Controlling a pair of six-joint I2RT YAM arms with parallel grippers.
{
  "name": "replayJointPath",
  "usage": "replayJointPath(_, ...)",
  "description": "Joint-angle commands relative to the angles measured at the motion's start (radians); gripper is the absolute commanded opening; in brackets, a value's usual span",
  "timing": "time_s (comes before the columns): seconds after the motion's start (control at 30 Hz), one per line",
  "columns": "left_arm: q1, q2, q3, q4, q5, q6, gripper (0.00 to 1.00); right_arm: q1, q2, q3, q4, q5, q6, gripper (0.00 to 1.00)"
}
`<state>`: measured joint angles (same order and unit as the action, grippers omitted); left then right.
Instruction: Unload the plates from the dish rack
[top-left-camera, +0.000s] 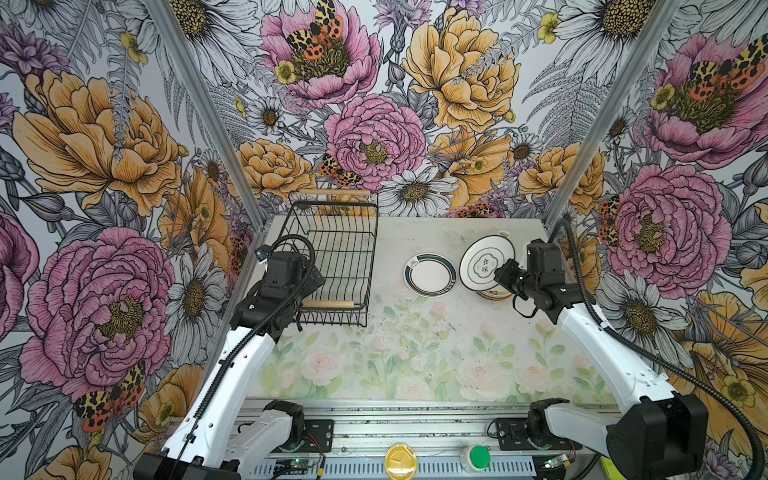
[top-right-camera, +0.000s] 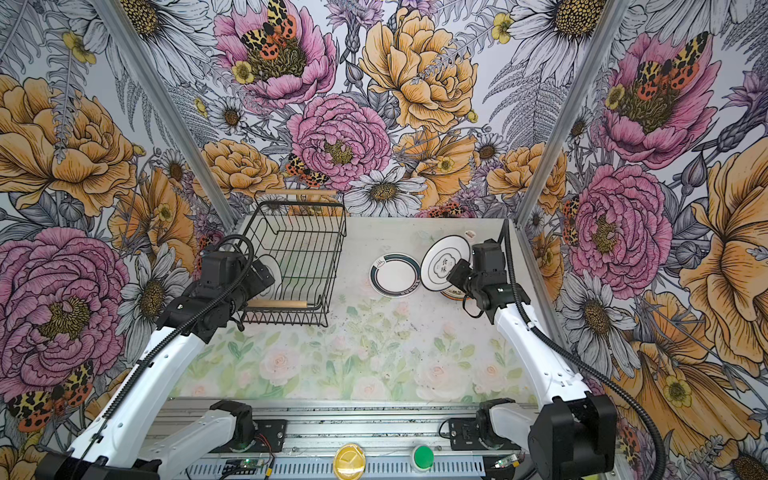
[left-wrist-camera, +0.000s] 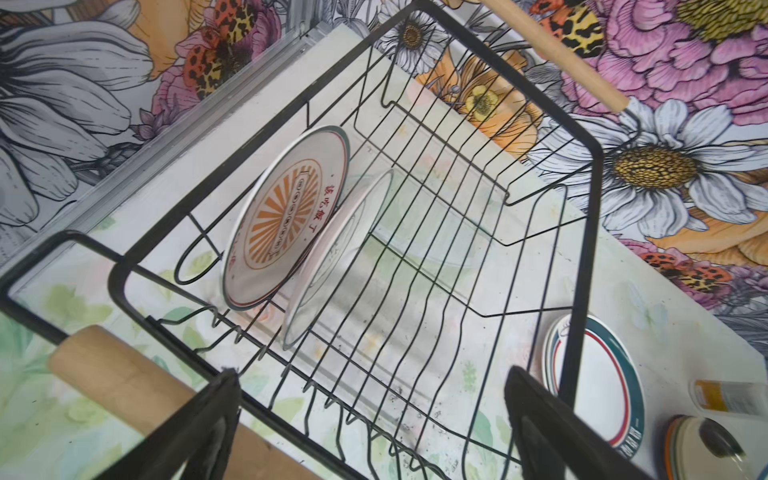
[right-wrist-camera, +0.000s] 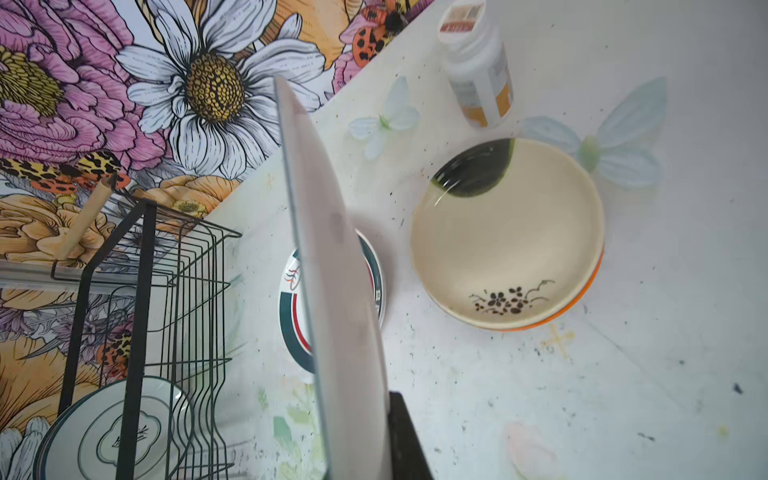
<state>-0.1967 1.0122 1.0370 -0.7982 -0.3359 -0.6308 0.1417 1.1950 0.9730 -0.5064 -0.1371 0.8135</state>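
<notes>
The flat teal-rimmed plate (top-left-camera: 430, 274) is lower and lies bare. My right gripper should move toward the rack (top-left-camera: 345, 249) and down onto that plate to let go of the white plate's rim.
The black wire dish rack (top-left-camera: 345, 249) (top-right-camera: 307, 249) stands at the back left. Two plates stand upright in it: an orange sunburst plate (left-wrist-camera: 282, 216) and a white one (left-wrist-camera: 336, 257) leaning on it. My left gripper (left-wrist-camera: 374, 399) (top-left-camera: 316, 279) hovers open over the rack's near end, beside the wooden handle (left-wrist-camera: 120, 374), with nothing between its fingers. My right gripper (top-left-camera: 505, 270) (right-wrist-camera: 365, 436) is shut on the rim of a white plate with characters (top-left-camera: 486, 264) (top-right-camera: 444, 264), held tilted above the table. Below it lies a cream floral plate (right-wrist-camera: 507, 237) stacked on an orange one.
A teal-rimmed white plate (top-left-camera: 430, 275) (top-right-camera: 395, 275) lies flat on the table right of the rack. A small white pill bottle (right-wrist-camera: 478, 70) (top-left-camera: 504, 234) stands behind the stack. The floral walls close in the back and both sides.
</notes>
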Motion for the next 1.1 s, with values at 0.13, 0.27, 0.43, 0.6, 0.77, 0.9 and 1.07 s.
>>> replayJointPath(0.13, 0.051, -0.023, -0.008, -0.019, 0.006, 0.057, 0.99, 0.078, 0.120, -0.013, 0.161, -0.061, 0.179, 0.00)
replayJointPath(0.27, 0.100, -0.041, -0.014, -0.020, 0.039, 0.066, 0.99, 0.092, 0.194, -0.015, 0.236, -0.087, 0.225, 0.00)
replayJointPath(0.43, 0.134, -0.035, -0.020, -0.015, 0.095, 0.057, 0.99, 0.098, 0.272, -0.028, 0.341, -0.107, 0.285, 0.00)
replayJointPath(0.6, 0.137, -0.023, -0.012, -0.010, 0.106, 0.066, 0.99, 0.100, 0.365, -0.015, 0.415, -0.157, 0.320, 0.00)
replayJointPath(0.77, 0.137, -0.042, -0.034, 0.030, 0.120, 0.062, 0.99, 0.114, 0.453, 0.020, 0.460, -0.178, 0.338, 0.00)
replayJointPath(0.9, 0.138, -0.038, -0.044, 0.043, 0.160, 0.063, 0.99, 0.125, 0.514, 0.052, 0.480, -0.185, 0.353, 0.00)
replayJointPath(1.07, 0.137, -0.017, -0.049, 0.053, 0.178, 0.068, 0.99, 0.142, 0.575, 0.083, 0.503, -0.197, 0.379, 0.00)
